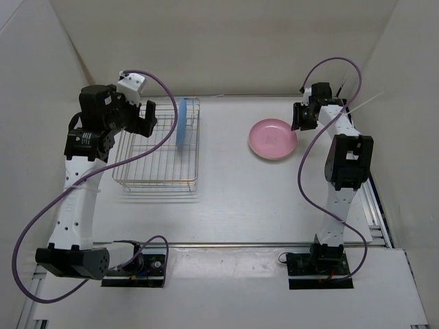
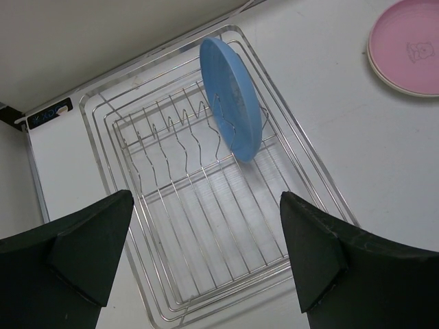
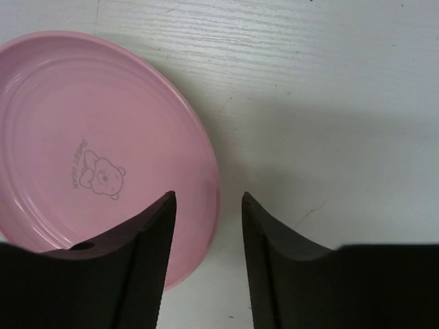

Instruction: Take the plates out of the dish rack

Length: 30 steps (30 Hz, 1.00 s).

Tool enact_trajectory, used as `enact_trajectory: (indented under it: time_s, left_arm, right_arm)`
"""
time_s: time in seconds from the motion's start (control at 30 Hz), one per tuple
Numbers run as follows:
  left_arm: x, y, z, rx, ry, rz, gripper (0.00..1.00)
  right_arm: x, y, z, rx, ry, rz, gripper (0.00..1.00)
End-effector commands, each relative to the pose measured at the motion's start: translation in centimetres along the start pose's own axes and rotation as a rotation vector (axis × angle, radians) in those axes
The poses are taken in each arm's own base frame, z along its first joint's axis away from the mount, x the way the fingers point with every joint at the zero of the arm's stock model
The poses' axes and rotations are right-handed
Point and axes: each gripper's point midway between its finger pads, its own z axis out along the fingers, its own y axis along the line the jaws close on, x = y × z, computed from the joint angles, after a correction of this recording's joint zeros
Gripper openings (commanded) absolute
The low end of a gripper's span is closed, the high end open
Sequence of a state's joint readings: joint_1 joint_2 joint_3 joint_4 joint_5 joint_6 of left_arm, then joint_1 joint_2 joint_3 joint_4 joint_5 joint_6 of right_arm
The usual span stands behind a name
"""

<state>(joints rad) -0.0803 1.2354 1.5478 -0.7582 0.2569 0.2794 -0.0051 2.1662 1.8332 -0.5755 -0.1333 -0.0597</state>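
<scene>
The blue plate's upper rim is clear of the rack's dividers, below my left gripper and to its right in the top view. So I need to turn, move across and go down over it.
A light blue plate (image 1: 181,122) (image 2: 233,96) stands on edge between the dividers at the far right of the wire dish rack (image 1: 158,181) (image 2: 322,179). A pink plate (image 1: 272,139) (image 2: 405,48) (image 3: 82,137) with a small bear print lies flat on top of a white plate to the right of the rack. My left gripper (image 1: 140,118) (image 2: 206,205) hangs wide open above the rack's back left part, holding nothing. My right gripper (image 1: 300,116) (image 3: 208,199) is open at the pink plate's right rim. That rim sits between the jaws, and neither finger presses on it.
White walls enclose the table at the back and both sides. Purple cables loop from both arms. A small label (image 2: 49,113) sits at the table's far corner beyond the rack.
</scene>
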Motion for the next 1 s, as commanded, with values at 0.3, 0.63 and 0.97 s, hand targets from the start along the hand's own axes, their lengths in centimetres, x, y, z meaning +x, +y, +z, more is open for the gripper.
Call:
enact_trajectory:
  time_s: [0.3,0.63,0.97]
  left_arm:
    - [1.9,-0.1,1.2,-0.021,0.002,-0.094,1.00]
    - [3.0,-1.8,7.0,0.314,-0.046,-0.273,1.00]
    - [5.8,-1.1,13.0,0.539,-0.042,-0.440,1.00]
  right_arm:
    - [-6.0,2.0,-9.2,0.063,-0.205,-0.052,0.67]
    - [-5.3,5.8,-18.4,0.013,-0.235,-0.172,0.79]
    - [1.4,6.8,-22.5,-0.040,-0.197,-0.299,0.80]
